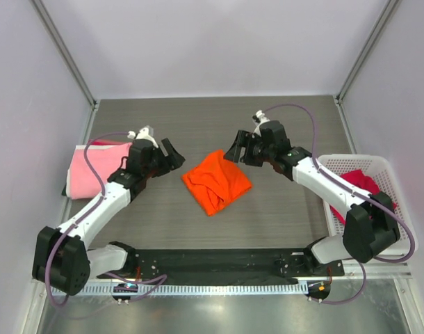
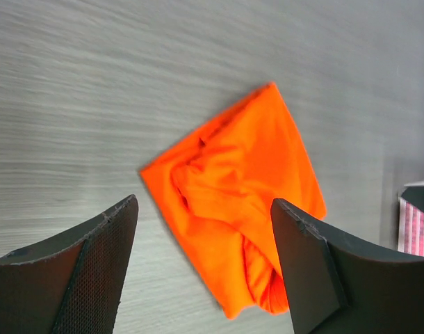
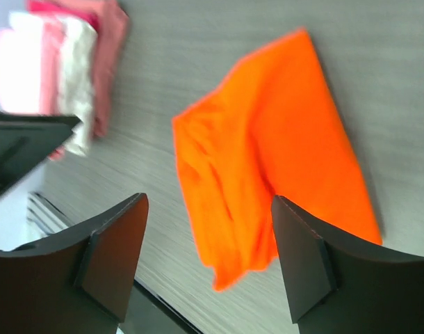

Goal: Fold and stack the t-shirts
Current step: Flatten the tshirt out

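I need to move my right gripper back and down onto the bunched fold end (image 1: 221, 204) (image 3: 231, 273) at the near edge of the orange t-shirt, because that rumpled cloth sticks out past the t-shirt's edge.
A bright orange t-shirt (image 1: 217, 181) lies folded into a rough, rumpled square in the middle of the table. It touches neither gripper. To its left my left gripper (image 1: 172, 154) hovers open, and the left wrist view shows the orange t-shirt (image 2: 240, 216) on the table beyond the spread jaws of that gripper (image 2: 205, 203). My right gripper (image 1: 236, 147) is open just off the shirt's upper right. Its wrist view shows the orange cloth (image 3: 281, 153) beyond the empty right gripper (image 3: 208, 198). A folded stack topped by a light pink t-shirt (image 1: 90, 170) sits at the left edge.
A white lattice basket (image 1: 400, 209) stands at the right with a dark pink-red t-shirt (image 1: 358, 182) inside. In the right wrist view the folded stack (image 3: 73, 69) shows pink and white layers. Grey walls enclose the table on three sides.
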{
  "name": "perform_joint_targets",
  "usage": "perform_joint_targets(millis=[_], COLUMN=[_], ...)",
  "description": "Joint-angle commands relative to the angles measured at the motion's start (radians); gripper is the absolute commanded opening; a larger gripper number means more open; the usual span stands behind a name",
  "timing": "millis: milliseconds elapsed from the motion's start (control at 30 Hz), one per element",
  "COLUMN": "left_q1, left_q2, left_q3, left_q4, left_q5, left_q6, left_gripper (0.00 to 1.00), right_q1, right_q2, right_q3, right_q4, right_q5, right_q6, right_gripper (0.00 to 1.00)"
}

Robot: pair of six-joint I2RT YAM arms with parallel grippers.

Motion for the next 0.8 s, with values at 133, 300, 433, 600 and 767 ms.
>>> perform_joint_targets(millis=[133,300,433,600,767], left_q1=[-0.097,-0.102,-0.101,-0.101,-0.102], left_q2=[0.093,0.168,0.206,0.226,0.215], left_q3=[0.002,0.015,0.018,0.018,0.009], left_q4=[0.106,0.117,0.137,0.145,0.145], left_q5=[0.083,0.086,0.117,0.138,0.148], left_q6=[0.066,0.043,0.032,0.037,0.043], left_gripper=[0.78,0.76,0.73,0.68,0.67], right_q1=[0.150,0.251,0.270,0.291,0.294], right_q2=[-0.094,-0.065,-0.007,0.055,0.092], right_q3=[-0.116,-0.164,-0.180,-0.182,-0.191], right_q4=[-0.050,-0.041,-0.002,0.022,0.025], right_q5=[0.047,0.113,0.118,0.130,0.168], right_q6=[-0.147,-0.168,-0.158,-0.144,-0.138], right_gripper=[0.71,0.65,0.59,0.55,0.36])
